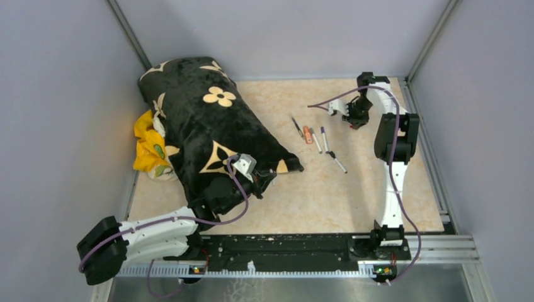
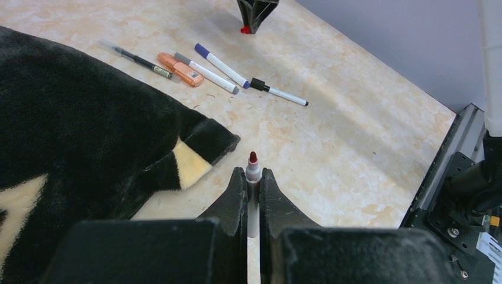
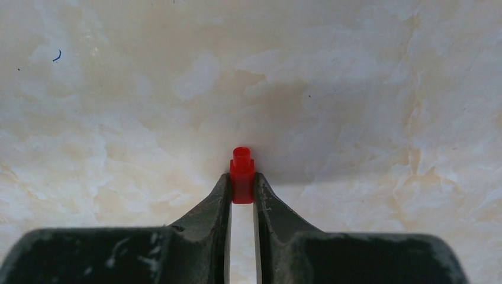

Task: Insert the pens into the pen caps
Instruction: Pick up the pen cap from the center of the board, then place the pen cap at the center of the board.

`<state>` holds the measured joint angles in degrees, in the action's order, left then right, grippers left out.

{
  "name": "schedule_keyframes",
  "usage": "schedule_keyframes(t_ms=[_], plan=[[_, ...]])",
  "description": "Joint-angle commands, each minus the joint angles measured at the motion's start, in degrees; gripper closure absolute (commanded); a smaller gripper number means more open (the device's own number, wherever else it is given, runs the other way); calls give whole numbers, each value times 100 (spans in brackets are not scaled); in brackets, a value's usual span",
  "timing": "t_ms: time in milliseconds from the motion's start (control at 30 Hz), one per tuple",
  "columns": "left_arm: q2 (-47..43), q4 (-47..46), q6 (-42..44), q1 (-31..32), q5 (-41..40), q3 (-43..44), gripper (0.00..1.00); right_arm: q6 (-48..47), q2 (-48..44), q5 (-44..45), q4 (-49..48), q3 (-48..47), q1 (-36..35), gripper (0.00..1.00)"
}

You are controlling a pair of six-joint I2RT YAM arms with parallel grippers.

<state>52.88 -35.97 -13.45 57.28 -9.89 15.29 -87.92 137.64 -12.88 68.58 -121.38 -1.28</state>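
I will next use my right gripper to bring the small red cap back past the black-capped pen and toward the red marker tip (image 1: 272, 170).
My left gripper (image 2: 253, 177) is shut on a white-barrelled marker (image 2: 253, 163) whose bare red tip pokes out past the fingertips, well above the table beside the blanket's corner. My right gripper (image 3: 242, 184) is shut on a small red cap (image 3: 242, 168), pinched at the fingertips just above the table at the far right (image 1: 356, 119). Between the arms several pens lie in a row: a thin dark pen (image 2: 136, 59), an orange marker (image 2: 180, 69), a grey-ended white marker (image 2: 207, 74), a purple-capped one (image 2: 222, 65) and a black-capped one (image 2: 278, 93).
A thick black blanket with cream flowers (image 1: 201, 126) covers the table's left side, with a yellow cloth (image 1: 150, 148) at its left edge. Grey walls enclose the table. A metal rail (image 1: 434, 248) runs along the near edge.
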Motion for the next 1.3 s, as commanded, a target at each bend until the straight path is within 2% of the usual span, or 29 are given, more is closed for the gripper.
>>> schedule_keyframes(t_ms=[0,67,233,467,567,700,800,900,1000,1100,1267], plan=[[-119,-77,-26,-6,-23,27,100,130,-205,-128,-20,190,-100,95],[-139,-77,-26,-6,-6,19,100,246,-374,-189,-133,303,-95,100],[-363,-58,-102,-6,17,-61,100,736,-1261,-795,-602,1016,-114,100],[-821,-399,-465,-6,340,-334,100,1556,-3569,-1662,-1739,3717,-620,100],[-1013,-263,-475,-6,534,-276,100,2541,-4659,-1876,-2396,4852,-1113,100],[-1445,97,-488,-2,573,-240,100,4322,-5495,-2139,-3023,5943,-1786,100],[-1884,337,-549,-5,485,-339,100,5720,-5822,-2409,-3701,6698,-2289,100],[-2319,563,-674,-5,355,-512,100,6431,-6084,-2706,-4401,7368,-2594,100],[-2696,661,-803,-5,306,-668,100,6716,-6032,-2196,-4722,7837,-2764,100],[-2846,625,-936,-6,228,-813,100,6970,-5686,-1419,-4682,7768,-2842,100],[-2751,425,-1010,-8,182,-880,100,7158,-5377,-983,-4695,7628,-2979,89]])
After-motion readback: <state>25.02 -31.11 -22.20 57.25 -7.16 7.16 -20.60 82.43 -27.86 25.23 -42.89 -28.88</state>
